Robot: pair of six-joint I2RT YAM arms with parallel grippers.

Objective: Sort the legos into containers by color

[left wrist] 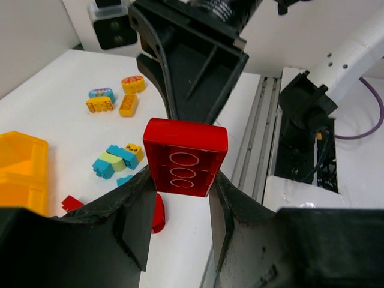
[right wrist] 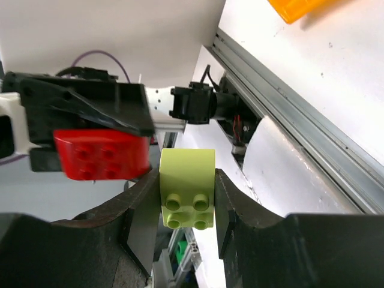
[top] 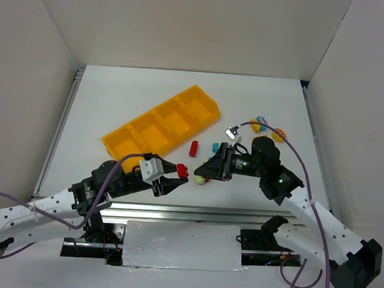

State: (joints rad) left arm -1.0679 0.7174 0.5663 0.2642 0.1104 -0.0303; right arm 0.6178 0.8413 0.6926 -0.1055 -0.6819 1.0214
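Note:
The left gripper swings left in the top view next, turns fingers-down and lowers the red brick (top: 183, 172) into the tray's near-end section, since the section looks empty.
My left gripper (top: 178, 177) is shut on a red brick (top: 183, 172), held above the table's near edge. In the left wrist view the red brick (left wrist: 185, 157) sits between my fingers, underside showing. My right gripper (top: 206, 173) is shut on a yellow-green round-topped brick (right wrist: 187, 187), tip to tip with the left gripper. The red brick also shows in the right wrist view (right wrist: 102, 155). The orange-yellow four-compartment tray (top: 111, 140) lies diagonally at the centre left; its compartments look empty.
Loose legos lie on the table: a red one (top: 193, 148), a teal one (top: 215, 147), and a mixed cluster at the right (top: 259, 124). A red round piece (left wrist: 158, 213) lies under my right gripper. A metal rail (top: 174, 212) runs along the near edge.

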